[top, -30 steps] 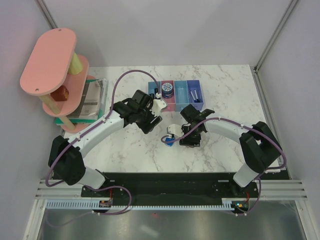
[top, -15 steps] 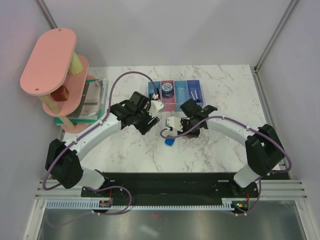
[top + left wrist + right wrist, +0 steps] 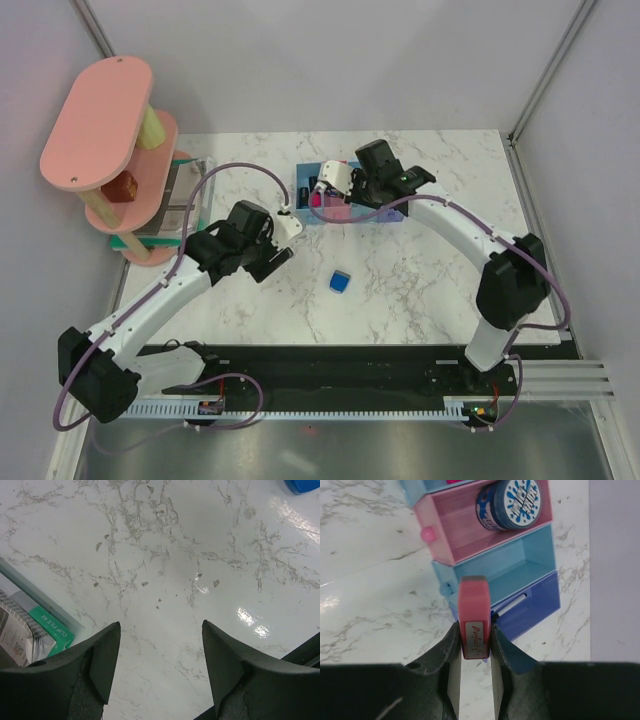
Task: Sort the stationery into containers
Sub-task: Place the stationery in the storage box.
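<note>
My right gripper brings the eraser outward down into the light blue bin's far end next, beside the blue tub (image 3: 515,500), since the bin is empty.
My right gripper (image 3: 475,630) is shut on the pink eraser (image 3: 474,612) and holds it above the near end of the row of containers (image 3: 520,570). Below it are the empty light blue bin (image 3: 505,562) and the purple-blue bin (image 3: 535,605), which holds a thin pen (image 3: 512,604). The round blue tub with a white lid (image 3: 515,500) lies in the pink bin (image 3: 460,527). From above, the right gripper (image 3: 325,195) covers most of the containers (image 3: 303,183). The blue wedge block (image 3: 340,282) lies on the table. My left gripper (image 3: 278,258) is open and empty over bare marble (image 3: 161,630), left of the wedge.
The pink tiered shelf tower (image 3: 105,130) stands at the back left, with a clear box of clip files (image 3: 185,195) at its foot. That box's green edge shows in the left wrist view (image 3: 47,625). A corner of the blue wedge (image 3: 302,485) shows at the top right there.
My right gripper has moved from mid-table back to the bins with the pink eraser in it, leaving the blue wedge on the table. My left arm has drawn back to the left.
</note>
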Motion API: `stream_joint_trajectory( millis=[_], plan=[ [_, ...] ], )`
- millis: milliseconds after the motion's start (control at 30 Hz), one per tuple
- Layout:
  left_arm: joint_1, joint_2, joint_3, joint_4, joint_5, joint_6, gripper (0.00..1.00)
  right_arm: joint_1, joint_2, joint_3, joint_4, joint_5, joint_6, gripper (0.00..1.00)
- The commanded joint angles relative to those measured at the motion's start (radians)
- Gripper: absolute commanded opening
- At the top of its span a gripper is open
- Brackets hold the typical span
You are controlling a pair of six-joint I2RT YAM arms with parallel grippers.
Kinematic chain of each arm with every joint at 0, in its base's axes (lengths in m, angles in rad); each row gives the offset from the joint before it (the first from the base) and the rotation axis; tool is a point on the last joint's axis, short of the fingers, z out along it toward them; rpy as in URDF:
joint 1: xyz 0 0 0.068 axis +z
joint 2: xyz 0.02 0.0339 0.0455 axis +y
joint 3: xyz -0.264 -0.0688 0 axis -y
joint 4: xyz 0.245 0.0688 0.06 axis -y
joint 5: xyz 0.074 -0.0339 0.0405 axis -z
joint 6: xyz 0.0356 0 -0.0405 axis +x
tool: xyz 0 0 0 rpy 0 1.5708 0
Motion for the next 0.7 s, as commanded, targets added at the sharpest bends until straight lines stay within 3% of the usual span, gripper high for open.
stream_joint_trajectory(
  millis=[0, 267, 667],
  plan=[
    [0.003, -0.054, 0.009, -0.028, -0.002, 0.060, 0.74, -0.065, 0.183, 0.185, 0.086, 0.038, 0.030, 0.10],
    [0.003, 0.012, 0.159, -0.049, 0.032, 0.052, 0.75, -0.153, 0.474, 0.494, 0.082, 0.001, 0.038, 0.10],
    [0.003, 0.081, 0.210, -0.043, 0.046, 0.046, 0.75, -0.174, 0.601, 0.524, 0.095, -0.054, 0.038, 0.10]
  ],
)
